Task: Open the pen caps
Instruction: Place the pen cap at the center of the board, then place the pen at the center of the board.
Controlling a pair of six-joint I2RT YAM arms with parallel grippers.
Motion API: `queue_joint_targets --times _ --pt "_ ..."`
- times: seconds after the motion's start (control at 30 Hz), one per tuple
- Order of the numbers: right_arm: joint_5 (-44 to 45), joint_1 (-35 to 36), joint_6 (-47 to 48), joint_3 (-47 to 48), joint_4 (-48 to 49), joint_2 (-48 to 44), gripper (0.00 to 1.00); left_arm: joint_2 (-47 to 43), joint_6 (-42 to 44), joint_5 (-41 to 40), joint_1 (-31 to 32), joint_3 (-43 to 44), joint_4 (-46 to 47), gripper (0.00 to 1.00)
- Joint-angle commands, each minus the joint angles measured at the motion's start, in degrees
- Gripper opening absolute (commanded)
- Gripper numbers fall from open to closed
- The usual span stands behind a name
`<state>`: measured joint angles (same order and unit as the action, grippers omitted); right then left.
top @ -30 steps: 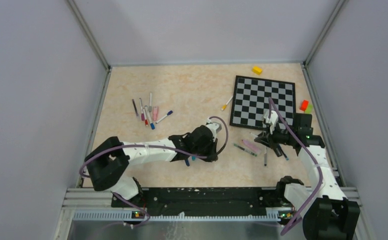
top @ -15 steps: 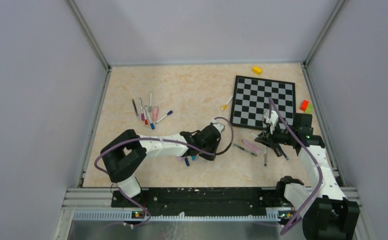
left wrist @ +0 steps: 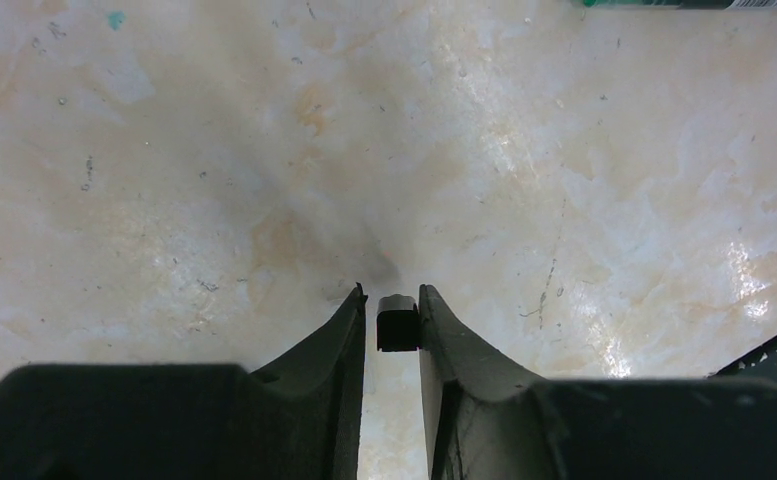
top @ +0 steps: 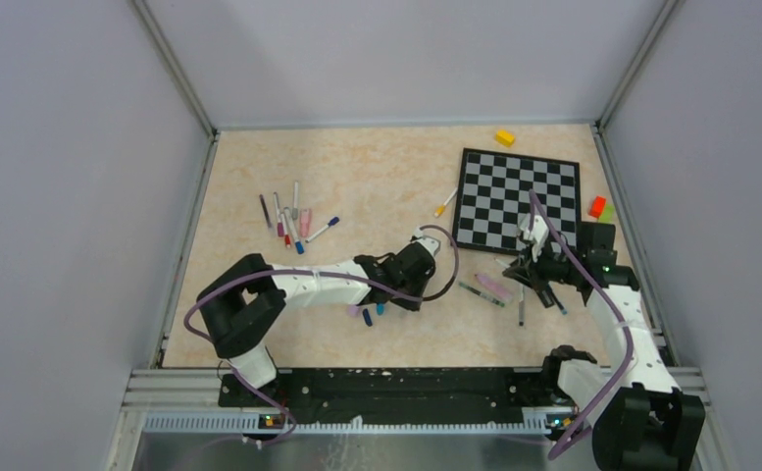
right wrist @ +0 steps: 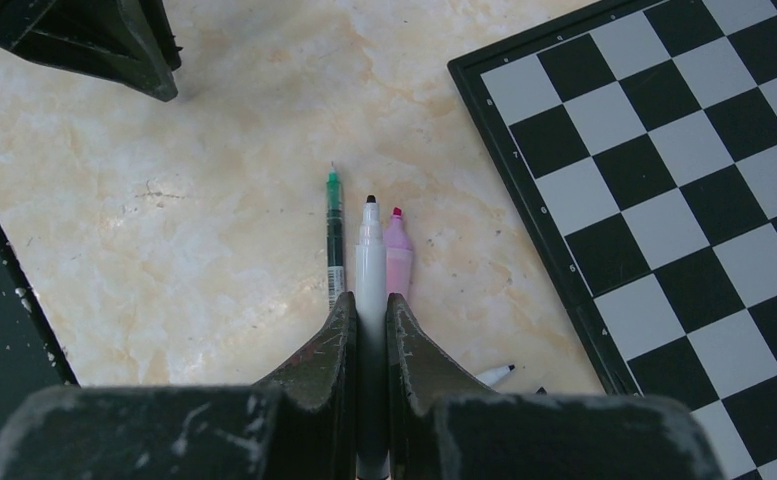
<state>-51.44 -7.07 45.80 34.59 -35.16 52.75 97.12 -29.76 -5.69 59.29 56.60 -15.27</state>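
Note:
The white pen's tip is bare, so the robot's right gripper will next go to the right in the top view, past the dark pens, and down beside them.
My left gripper (left wrist: 392,292) hangs low over the tabletop with its jaws slightly apart. A small black pen cap (left wrist: 398,322) sits between them, against the right finger, with a gap on the left side. In the top view the left gripper (top: 396,292) is just above three loose caps: lilac (top: 354,311), navy (top: 367,317) and blue (top: 380,308). My right gripper (right wrist: 369,300) is shut on a white pen (right wrist: 369,250) whose black tip is bare. Below it lie a green pen (right wrist: 334,235) and a pink highlighter (right wrist: 397,258), both uncapped.
The chessboard (top: 517,201) lies at the right, close to the right gripper (top: 526,280). A cluster of capped pens (top: 293,221) lies at the left and an orange-tipped pen (top: 445,203) beside the board. A yellow block (top: 504,137) and red and green blocks (top: 599,208) sit further back.
The left arm has swung its elbow right and its jaws have widened, loosening the black cap. The right arm holds the white pen almost still.

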Motion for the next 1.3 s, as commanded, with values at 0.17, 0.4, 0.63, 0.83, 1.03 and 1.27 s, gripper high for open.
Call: queue_joint_targets --times 0.17,0.4,0.63,0.83,1.03,1.27 --pt "0.4 -3.36 -0.97 1.18 1.69 -0.2 0.01 -6.96 1.02 -1.73 0.1 0.02 1.03 0.33" --pt "0.29 -4.04 -1.2 1.16 1.8 0.33 0.01 -6.49 1.36 1.46 0.11 -0.87 2.34 0.33" --pt "2.41 -5.04 -2.05 1.1 2.54 0.53 0.01 -8.45 0.84 0.86 0.12 -1.98 3.12 0.34" --pt "8.05 -11.11 -3.15 2.67 2.12 2.38 0.01 -19.82 2.83 -0.77 0.04 -7.81 9.48 0.41" --pt "12.91 -17.59 -3.19 3.99 1.34 7.92 0.02 -33.24 5.41 -2.24 0.12 -20.6 23.11 0.75" --pt "18.35 -17.76 -7.5 5.2 5.4 14.97 0.03 -40.88 7.35 -2.49 0.12 -28.31 29.6 0.99"
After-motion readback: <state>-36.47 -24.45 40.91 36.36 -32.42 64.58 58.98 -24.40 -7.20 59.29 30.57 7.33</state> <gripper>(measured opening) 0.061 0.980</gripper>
